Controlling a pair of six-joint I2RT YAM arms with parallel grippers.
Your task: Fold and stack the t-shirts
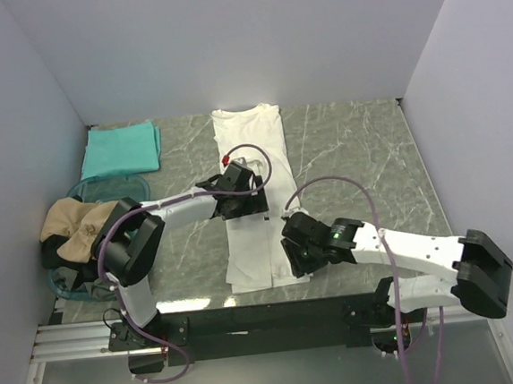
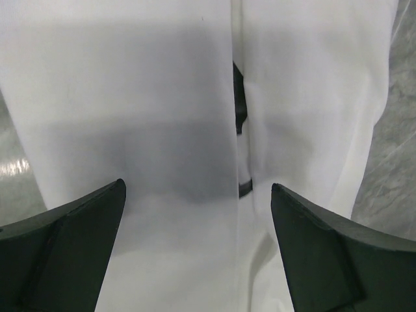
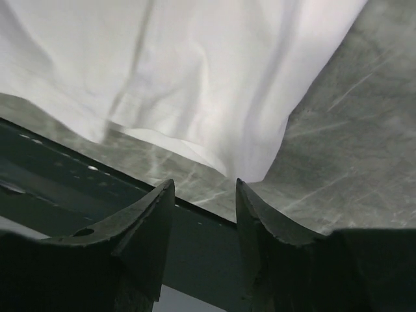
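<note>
I will move my left gripper back and down onto the hem's bin-side corner [image 1: 234, 288] next. My right gripper is waiting at one near corner, and the other lies free.
A white t-shirt [image 1: 250, 139] lies lengthwise down the middle of the marble table, its sides folded in to a long strip. My left gripper [image 1: 244, 202] hovers over its middle, open wide. Its wrist view shows the white t-shirt [image 2: 143, 110] with its fold seam and small black marks [image 2: 240, 97] between the fingers. My right gripper [image 1: 295, 262] sits at the shirt's near right corner, open with nothing between the fingers. The corner of the white t-shirt [image 3: 250, 166] lies just beyond the right gripper [image 3: 205, 183]. A folded teal t-shirt [image 1: 122, 148] lies at the back left. A tan t-shirt [image 1: 78, 227] is bunched in the bin.
A clear blue-tinted bin [image 1: 103, 183] stands at the left edge beside the left arm. The black frame rail [image 1: 250, 318] runs along the table's near edge, just behind the right gripper. Grey walls close in both sides and the back.
</note>
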